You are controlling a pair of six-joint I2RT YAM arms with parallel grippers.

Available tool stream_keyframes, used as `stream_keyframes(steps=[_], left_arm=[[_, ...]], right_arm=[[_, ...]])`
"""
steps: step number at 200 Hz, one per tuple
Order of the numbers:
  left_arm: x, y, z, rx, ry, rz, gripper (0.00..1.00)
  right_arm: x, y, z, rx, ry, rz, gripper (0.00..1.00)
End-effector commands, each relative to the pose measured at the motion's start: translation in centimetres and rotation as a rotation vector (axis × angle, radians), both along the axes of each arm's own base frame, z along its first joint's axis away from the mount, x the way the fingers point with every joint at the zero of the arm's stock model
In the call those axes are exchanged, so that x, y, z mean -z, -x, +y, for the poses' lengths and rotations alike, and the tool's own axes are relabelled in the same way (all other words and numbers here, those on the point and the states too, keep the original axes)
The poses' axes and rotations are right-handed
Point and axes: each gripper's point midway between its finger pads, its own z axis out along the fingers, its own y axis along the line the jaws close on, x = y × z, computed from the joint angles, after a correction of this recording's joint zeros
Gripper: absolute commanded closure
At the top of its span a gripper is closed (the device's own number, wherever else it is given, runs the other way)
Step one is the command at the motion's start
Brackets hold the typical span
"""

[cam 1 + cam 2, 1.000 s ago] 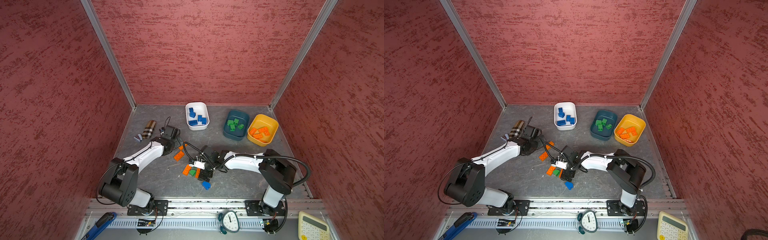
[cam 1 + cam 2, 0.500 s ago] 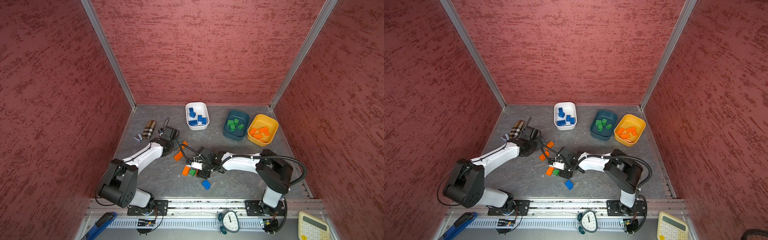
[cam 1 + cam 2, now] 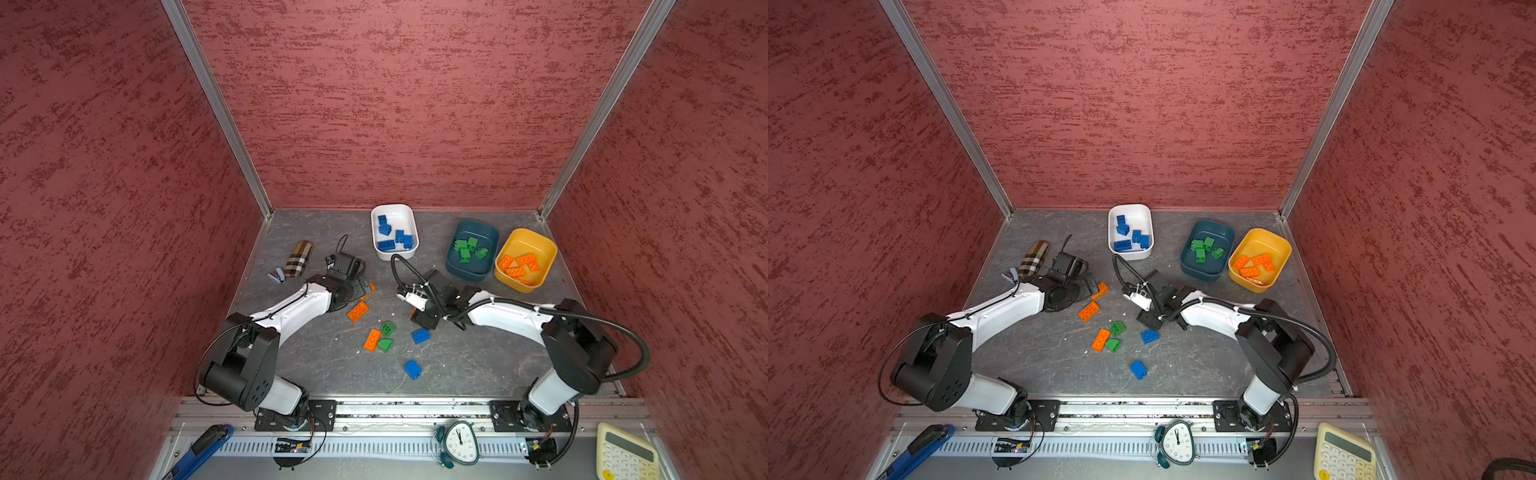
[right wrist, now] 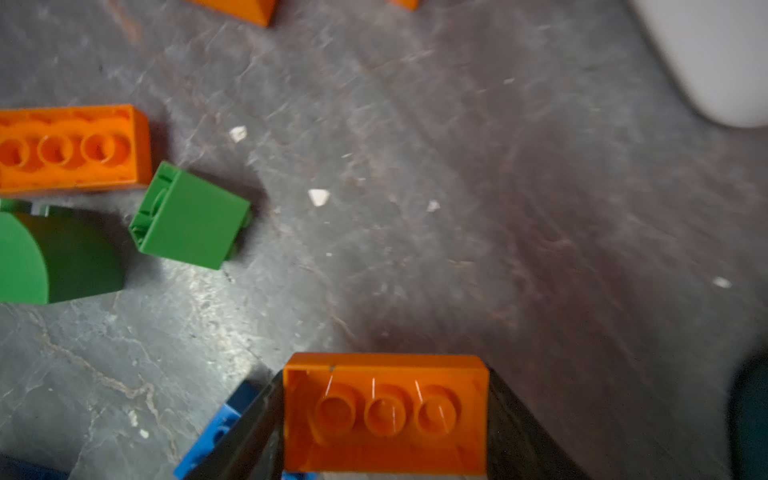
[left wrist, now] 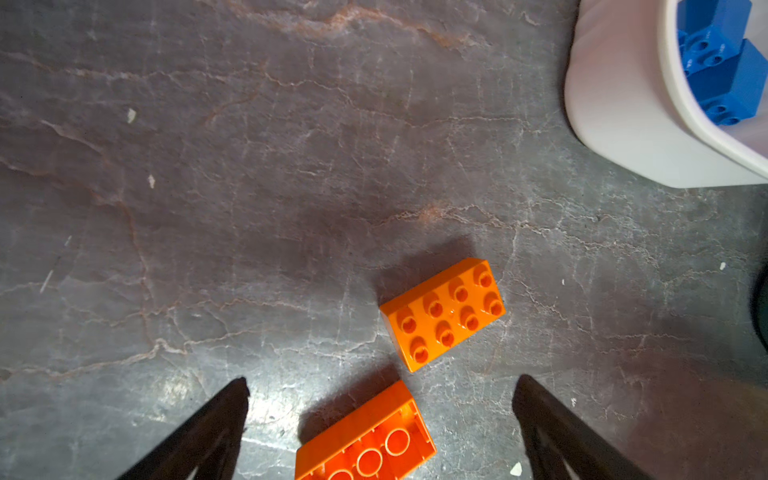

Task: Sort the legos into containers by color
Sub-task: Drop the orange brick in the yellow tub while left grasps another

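Observation:
The right gripper carries this matching lego outward and to the right over the yellow bowl with orange legos next and releases it, since that bowl stands outward, to the right of the teal bowl (image 3: 478,228).
My right gripper (image 4: 384,374) is shut on an orange lego (image 4: 384,415), held with its hollow underside toward the wrist camera. In a top view this gripper (image 3: 422,318) hangs over mid-table. My left gripper (image 5: 380,382) is open; an upturned orange lego (image 5: 365,440) lies between its fingers and a studded one (image 5: 442,313) just beyond. Loose legos lie mid-table: orange (image 3: 372,340), two green (image 3: 387,328) (image 3: 385,345), two blue (image 3: 420,336) (image 3: 412,369). At the back, the white bowl (image 3: 401,216) holds blue legos, the teal bowl (image 3: 478,228) green, the yellow bowl (image 3: 528,241) orange.
A plaid pouch (image 3: 298,258) lies at the back left beside a small grey clip (image 3: 277,275). Red walls close three sides. On the front rail are a clock (image 3: 457,442), a calculator (image 3: 623,453) and a blue-handled tool (image 3: 199,449).
My right gripper closed on an orange lego in the middle cluster and drew back right and away from the front with it. The left arm barely moved.

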Motion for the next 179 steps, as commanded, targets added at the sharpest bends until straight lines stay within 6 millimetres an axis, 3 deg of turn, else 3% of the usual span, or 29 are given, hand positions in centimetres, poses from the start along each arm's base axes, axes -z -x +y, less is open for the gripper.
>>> stream_keyframes(steps=[1,19,24,52,84,113,138,147,179], left_arm=[[-0.5,-0.2,-1.2,0.077,-0.015,0.001,0.01],[-0.3,0.1,-1.4,0.103,-0.03,0.024,0.01],[-0.1,0.2,-1.4,0.113,-0.034,0.034,0.01],[1.1,1.3,-1.8,0.204,-0.063,0.11,0.01],[2.4,2.5,-3.0,0.337,-0.05,0.149,0.01],[3.2,3.1,-3.1,0.384,-0.053,0.174,0.0],[3.8,3.6,-3.1,0.399,-0.056,0.2,0.04],[4.0,3.8,-3.0,0.4,-0.058,0.207,0.05],[4.1,4.4,-3.1,0.413,-0.051,0.226,0.1]], right_arm=[[-4.2,-2.8,-1.7,0.115,-0.149,-0.07,0.43],[-5.8,-5.4,-5.0,0.262,-0.23,-0.096,0.44],[-7.1,-6.0,-6.0,0.301,-0.265,-0.123,0.44],[-9.0,-9.4,-13.2,0.599,-0.394,-0.161,0.44],[-9.9,-11.5,-20.8,0.848,-0.468,-0.206,0.44],[-9.5,-13.0,-27.4,1.047,-0.496,-0.214,0.43],[-8.7,-14.1,-31.2,1.164,-0.51,-0.207,0.43],[-7.2,-14.5,-32.2,1.199,-0.486,-0.173,0.43],[-5.8,-15.6,-33.9,1.269,-0.413,-0.124,0.36]])
